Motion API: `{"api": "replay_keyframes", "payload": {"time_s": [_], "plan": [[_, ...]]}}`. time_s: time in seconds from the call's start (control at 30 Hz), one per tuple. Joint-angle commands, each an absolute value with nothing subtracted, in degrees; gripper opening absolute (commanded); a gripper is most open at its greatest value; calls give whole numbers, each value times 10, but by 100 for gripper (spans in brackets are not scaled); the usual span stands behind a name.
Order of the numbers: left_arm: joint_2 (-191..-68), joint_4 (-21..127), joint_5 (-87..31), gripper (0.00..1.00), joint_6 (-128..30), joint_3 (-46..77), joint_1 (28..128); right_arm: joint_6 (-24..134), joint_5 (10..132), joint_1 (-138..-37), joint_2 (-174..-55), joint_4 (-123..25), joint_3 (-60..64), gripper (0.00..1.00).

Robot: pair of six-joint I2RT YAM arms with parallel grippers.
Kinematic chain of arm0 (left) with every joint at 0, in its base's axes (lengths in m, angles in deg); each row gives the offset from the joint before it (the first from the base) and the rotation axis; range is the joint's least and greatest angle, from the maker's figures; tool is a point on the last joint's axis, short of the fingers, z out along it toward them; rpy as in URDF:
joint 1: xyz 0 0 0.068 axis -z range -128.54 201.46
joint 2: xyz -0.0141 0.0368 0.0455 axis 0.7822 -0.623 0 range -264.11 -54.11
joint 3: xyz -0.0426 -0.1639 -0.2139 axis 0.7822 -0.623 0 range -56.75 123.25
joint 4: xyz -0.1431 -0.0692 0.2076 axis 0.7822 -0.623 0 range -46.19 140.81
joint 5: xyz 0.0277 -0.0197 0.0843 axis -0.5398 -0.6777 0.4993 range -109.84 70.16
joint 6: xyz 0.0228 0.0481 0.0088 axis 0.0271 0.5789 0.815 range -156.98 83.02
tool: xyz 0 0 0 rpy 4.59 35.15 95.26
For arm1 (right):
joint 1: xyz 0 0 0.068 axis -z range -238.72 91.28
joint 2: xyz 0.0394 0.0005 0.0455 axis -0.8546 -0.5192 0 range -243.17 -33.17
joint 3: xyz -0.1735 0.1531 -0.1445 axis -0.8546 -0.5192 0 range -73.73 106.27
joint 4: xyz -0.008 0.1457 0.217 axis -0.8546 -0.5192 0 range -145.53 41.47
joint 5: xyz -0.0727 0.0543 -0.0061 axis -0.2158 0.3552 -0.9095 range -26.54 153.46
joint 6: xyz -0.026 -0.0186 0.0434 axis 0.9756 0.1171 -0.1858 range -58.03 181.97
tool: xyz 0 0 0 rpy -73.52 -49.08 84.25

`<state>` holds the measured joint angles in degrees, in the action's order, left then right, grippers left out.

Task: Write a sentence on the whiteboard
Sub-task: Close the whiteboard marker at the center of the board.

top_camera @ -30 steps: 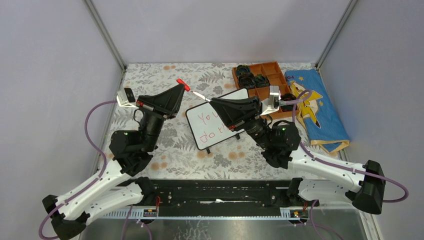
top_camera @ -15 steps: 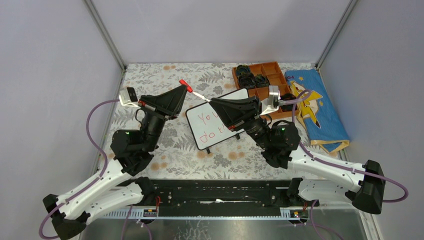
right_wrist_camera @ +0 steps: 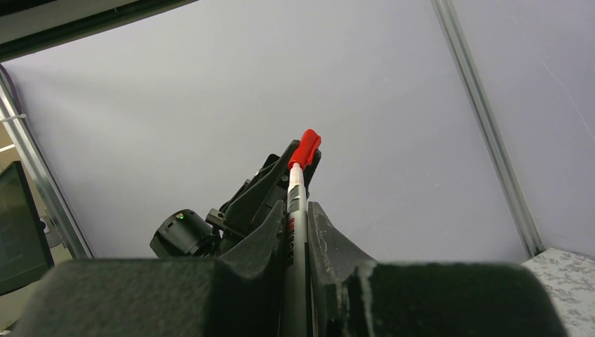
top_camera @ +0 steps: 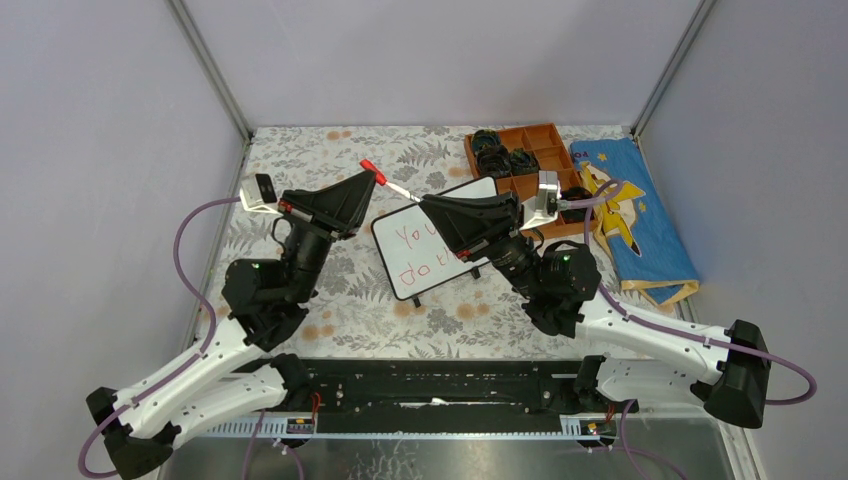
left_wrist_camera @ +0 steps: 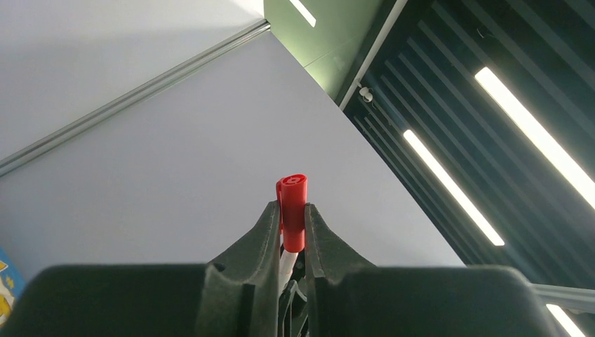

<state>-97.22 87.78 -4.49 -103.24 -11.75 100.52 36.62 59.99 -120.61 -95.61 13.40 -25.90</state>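
Observation:
I need to push the red cap [left_wrist_camera: 292,210] toward the right in the top view with my left gripper, onto the marker's white neck [left_wrist_camera: 287,260], and then let go of it, because that neck is bare.
The whiteboard [top_camera: 467,192] lies tilted on the flowered table in the top view. The sentence [top_camera: 408,236] is in red; I read "You" and "do th", and my right gripper hides what follows. My right gripper [top_camera: 425,203] is shut on the marker's grey barrel [right_wrist_camera: 296,210] above the board's far edge. My left gripper [top_camera: 372,178] is shut on the red cap [left_wrist_camera: 292,210], which sits on the marker's end [right_wrist_camera: 305,149]. The two grippers face each other along the marker [top_camera: 398,188], held in the air.
A brown compartment tray [top_camera: 545,133] with dark items stands at the back right. A blue cloth [top_camera: 640,215] with a yellow figure lies at the right. Enclosure walls and metal posts ring the table.
My left gripper has shifted slightly right toward the right gripper, bringing the red cap against the marker's end. The right arm and the board have not moved.

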Motion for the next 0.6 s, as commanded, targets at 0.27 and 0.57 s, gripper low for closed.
{"api": "replay_keyframes", "payload": {"time_s": [0.27, 0.57], "plan": [[-981, 914, -80, 0, -1039, -119, 1001, 372, 580, -1212, -964, 138, -232, 0], [-992, 890, -80, 0, -1029, -117, 1001, 402, 556, -1212, -965, 134, -233, 0]]}}
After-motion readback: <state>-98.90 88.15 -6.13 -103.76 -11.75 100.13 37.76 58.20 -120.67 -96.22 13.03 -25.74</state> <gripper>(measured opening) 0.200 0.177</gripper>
